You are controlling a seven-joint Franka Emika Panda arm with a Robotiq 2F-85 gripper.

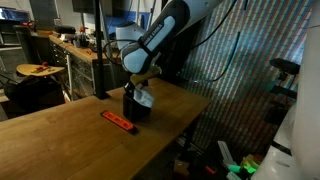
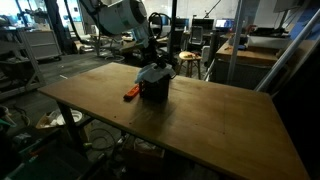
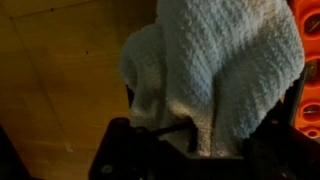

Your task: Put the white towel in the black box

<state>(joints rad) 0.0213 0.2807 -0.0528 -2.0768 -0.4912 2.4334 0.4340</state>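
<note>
I will next move my gripper toward the orange-red bar tool and let go over the side of the box nearest it, as the white towel (image 1: 146, 97) is bunched toward the opposite edge.
The white towel (image 1: 146, 97) hangs bunched from my gripper (image 1: 141, 82) right over the black box (image 1: 134, 108), with its lower part at the box's open top. In an exterior view the towel (image 2: 155, 73) sits on top of the box (image 2: 153, 92), with the gripper (image 2: 152, 61) just above. In the wrist view the towel (image 3: 215, 65) fills the upper right. The gripper (image 3: 198, 140) is shut on its upper part. Dark shapes at the bottom hide the box's inside.
A flat orange-red bar tool (image 1: 119, 121) lies on the wooden table (image 1: 70, 135) beside the box; it also shows in an exterior view (image 2: 131, 94) and at the wrist view's right edge (image 3: 306, 60). Benches and lab clutter stand behind the table.
</note>
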